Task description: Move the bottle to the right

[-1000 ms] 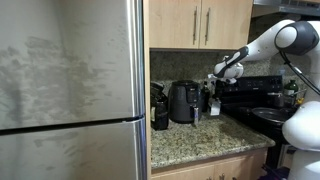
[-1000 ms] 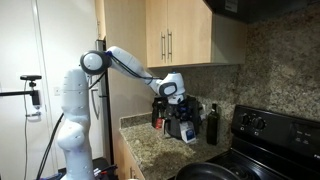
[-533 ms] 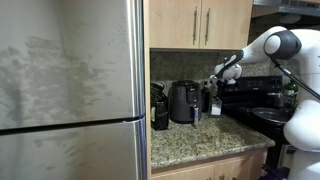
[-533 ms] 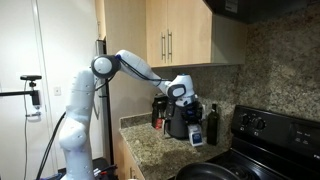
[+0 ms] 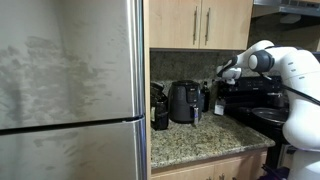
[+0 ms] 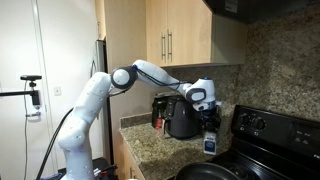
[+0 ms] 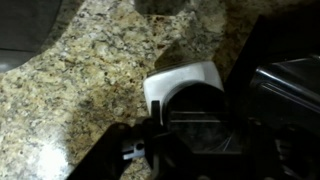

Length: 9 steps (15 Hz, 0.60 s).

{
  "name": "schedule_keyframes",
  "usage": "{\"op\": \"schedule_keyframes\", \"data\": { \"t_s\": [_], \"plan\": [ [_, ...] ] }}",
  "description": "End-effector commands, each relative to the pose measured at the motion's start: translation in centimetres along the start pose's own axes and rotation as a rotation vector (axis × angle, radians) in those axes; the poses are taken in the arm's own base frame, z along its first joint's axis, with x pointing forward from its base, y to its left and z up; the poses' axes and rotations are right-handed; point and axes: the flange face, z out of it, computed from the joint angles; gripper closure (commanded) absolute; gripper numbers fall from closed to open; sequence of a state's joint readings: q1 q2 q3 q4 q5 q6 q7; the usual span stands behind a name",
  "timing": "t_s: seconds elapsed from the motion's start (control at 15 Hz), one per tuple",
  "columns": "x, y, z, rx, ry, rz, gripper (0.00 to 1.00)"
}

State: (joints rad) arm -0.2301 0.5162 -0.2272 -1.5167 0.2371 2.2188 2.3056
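Note:
The piece of granite along the stove's edge (image 7: 229,47) stands empty. The gripper moves the bottle a little outward next, toward the stove, and frees it there.
The bottle (image 6: 210,136) is white with a blue label and hangs upright under my gripper (image 6: 208,112), which is shut on its upper part. It is just past the air fryer, at the edge of the stove. In an exterior view the bottle (image 5: 216,99) is small and half hidden below the gripper (image 5: 222,78). In the wrist view I look down on the bottle (image 7: 196,112) and its white body, with my gripper (image 7: 195,135) closed around it over the granite counter (image 7: 90,80).
A black air fryer (image 6: 180,118) (image 5: 183,101) stands at the back of the counter (image 5: 200,135). The black stove (image 6: 272,138) with a dark pan (image 6: 212,172) is beside the bottle. A steel fridge (image 5: 70,90) fills one side, and wooden cabinets (image 6: 175,35) hang above.
My arm has carried the bottle sideways. The gripper stayed shut on it throughout.

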Motion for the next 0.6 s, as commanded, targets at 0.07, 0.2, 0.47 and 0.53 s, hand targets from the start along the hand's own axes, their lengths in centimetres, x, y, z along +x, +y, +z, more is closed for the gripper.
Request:
{"op": "schedule_keyframes", "data": {
  "t_s": [0.07, 0.2, 0.47, 0.53],
  "plan": [
    [-0.8, -3.8, 2.4, 0.049, 0.008, 0.183, 0.62],
    [-1.0, -4.1, 3.6, 0.057, 0.021, 0.225, 0.62],
    [-0.9, -4.1, 2.8, 0.05, 0.033, 0.273, 0.12],
    [-0.7, -3.8, 2.0, 0.062, 0.012, 0.267, 0.12]
  ]
}}
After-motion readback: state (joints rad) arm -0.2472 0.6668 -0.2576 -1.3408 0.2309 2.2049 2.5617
